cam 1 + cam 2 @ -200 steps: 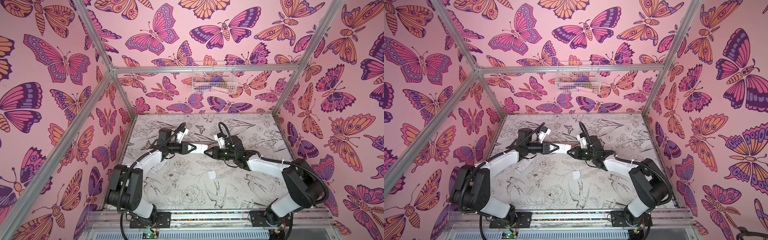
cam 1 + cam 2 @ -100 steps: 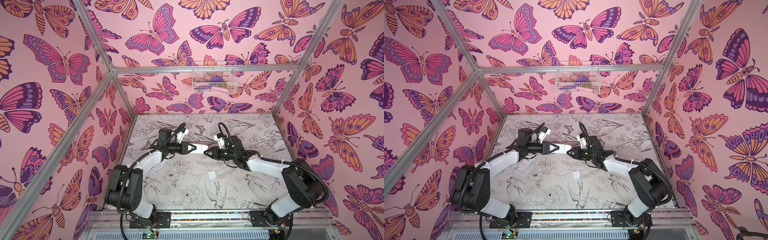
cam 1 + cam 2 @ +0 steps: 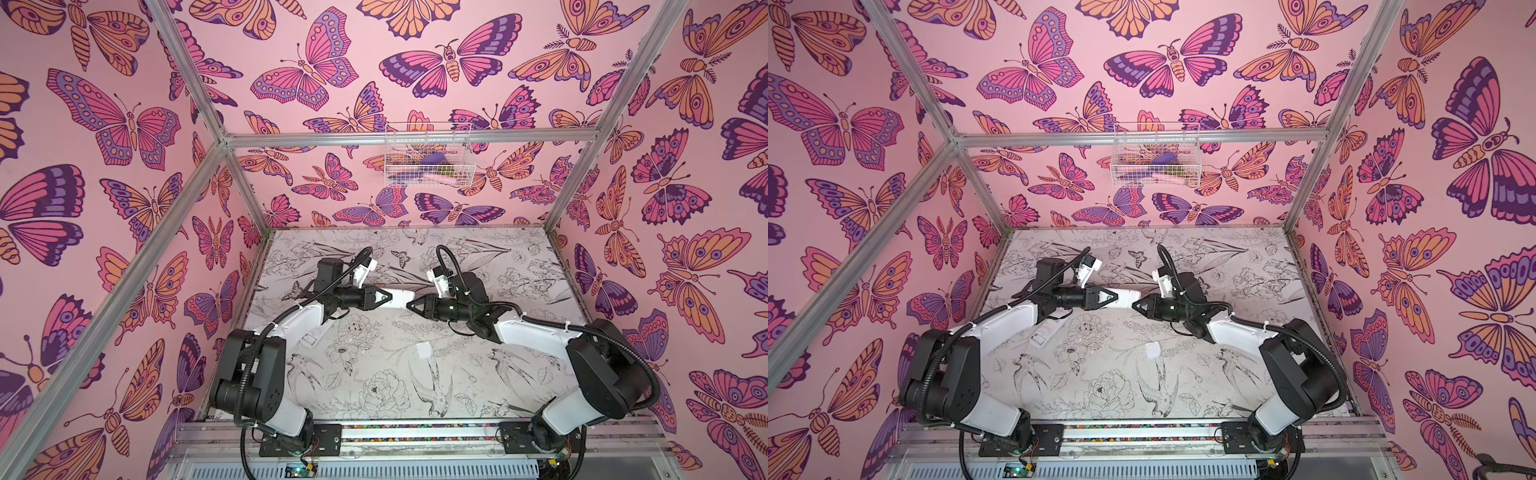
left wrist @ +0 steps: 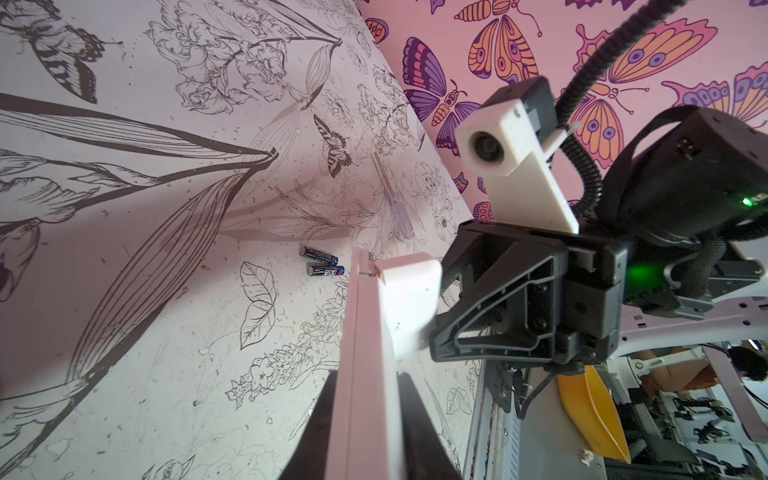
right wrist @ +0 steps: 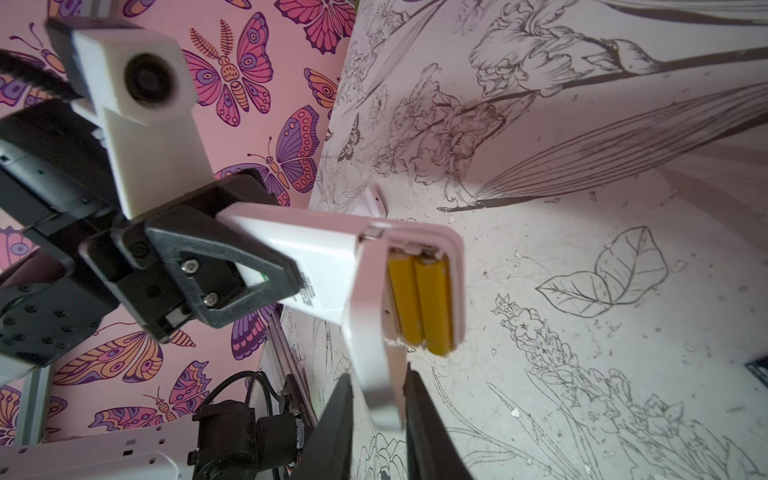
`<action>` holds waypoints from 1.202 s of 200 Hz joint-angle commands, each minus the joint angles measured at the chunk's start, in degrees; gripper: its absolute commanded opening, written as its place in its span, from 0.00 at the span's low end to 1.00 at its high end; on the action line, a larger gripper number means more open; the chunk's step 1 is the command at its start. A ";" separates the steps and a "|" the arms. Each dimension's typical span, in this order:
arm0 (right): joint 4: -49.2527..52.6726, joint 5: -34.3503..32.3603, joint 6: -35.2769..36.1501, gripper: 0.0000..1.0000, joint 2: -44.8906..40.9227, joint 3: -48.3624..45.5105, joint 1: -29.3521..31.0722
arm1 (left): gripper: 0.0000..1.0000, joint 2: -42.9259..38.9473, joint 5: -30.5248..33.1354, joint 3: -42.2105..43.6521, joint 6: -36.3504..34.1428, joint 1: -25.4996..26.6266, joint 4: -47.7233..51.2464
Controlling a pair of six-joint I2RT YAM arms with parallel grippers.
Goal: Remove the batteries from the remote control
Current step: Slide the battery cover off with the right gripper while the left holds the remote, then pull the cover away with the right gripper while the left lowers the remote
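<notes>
The bare tabletop between the second remote and black batteries is clear, so the robot's left gripper needs to lower the white remote control [image 4: 370, 332] and let go of it there.
My left gripper [image 4: 368, 374] is shut on a white remote control [image 4: 370, 332] and holds it level above the table; both top views show this [image 3: 384, 297] [image 3: 1111, 297]. The remote's [image 5: 324, 266] battery bay lies open at its free end, with two yellow batteries [image 5: 419, 303] side by side inside. The white battery cover [image 5: 374, 353] hangs off that end, and my right gripper [image 5: 377, 372] is shut on it, facing the left gripper [image 3: 415, 305]. Two black batteries [image 4: 322, 262] lie loose on the table.
A second white remote [image 3: 316, 334] lies on the table under my left forearm. A loose white cover plate [image 3: 424, 350] rests near the table's middle. A thin rod tool [image 4: 392, 195] lies beyond the black batteries. A wire basket [image 3: 428, 156] hangs on the back wall.
</notes>
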State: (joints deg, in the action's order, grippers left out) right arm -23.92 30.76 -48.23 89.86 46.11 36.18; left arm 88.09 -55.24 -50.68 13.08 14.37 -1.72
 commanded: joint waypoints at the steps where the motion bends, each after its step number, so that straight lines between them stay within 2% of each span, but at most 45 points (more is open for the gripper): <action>1: -5.55 0.61 -0.89 0.21 -1.55 0.80 0.81 | 0.00 -0.84 -3.91 1.09 -1.03 1.21 -0.39; 28: -6.04 0.72 -0.93 0.17 -1.05 1.08 0.93 | 0.00 -0.73 -3.82 1.11 -0.72 1.19 -0.38; 56: -5.71 1.01 -0.97 0.08 -0.49 1.05 0.95 | 0.00 -0.71 -3.69 0.93 -0.47 1.21 -0.57; 78: -4.38 0.89 -0.06 0.06 -2.17 0.57 0.76 | 0.00 -0.53 -2.97 1.19 -0.56 1.18 -0.56; 111: 2.13 -0.36 2.61 0.06 -8.84 -1.52 -1.09 | 0.00 0.10 -0.41 1.63 -0.29 1.10 -0.39; 125: 9.28 -2.40 4.85 0.06 -12.63 -2.28 -2.81 | 0.00 0.52 2.15 2.29 1.96 1.23 -1.29; 146: 23.79 -9.30 10.16 0.06 -18.26 -2.43 -5.36 | 0.00 1.83 4.44 4.02 8.92 1.28 -3.47; 158: 32.69 -15.70 13.90 0.06 -20.63 -1.95 -6.50 | 0.00 2.28 5.05 4.81 12.06 1.31 -3.80; 185: 48.53 -28.71 22.20 0.06 -20.77 1.53 -8.08 | 0.00 3.59 5.19 6.16 18.10 1.29 -3.73; 208: 55.62 -38.39 25.37 0.07 -16.53 5.16 -8.14 | 0.00 6.15 0.98 6.36 21.17 2.10 -4.41; 240: 58.39 -44.20 27.86 0.07 -8.55 10.03 -8.41 | 0.00 6.91 3.56 8.02 21.48 4.67 -6.18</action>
State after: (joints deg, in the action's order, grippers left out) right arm 26.61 -3.79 -25.28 76.73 51.51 28.18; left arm 94.32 -50.96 -44.21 32.45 17.19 -4.82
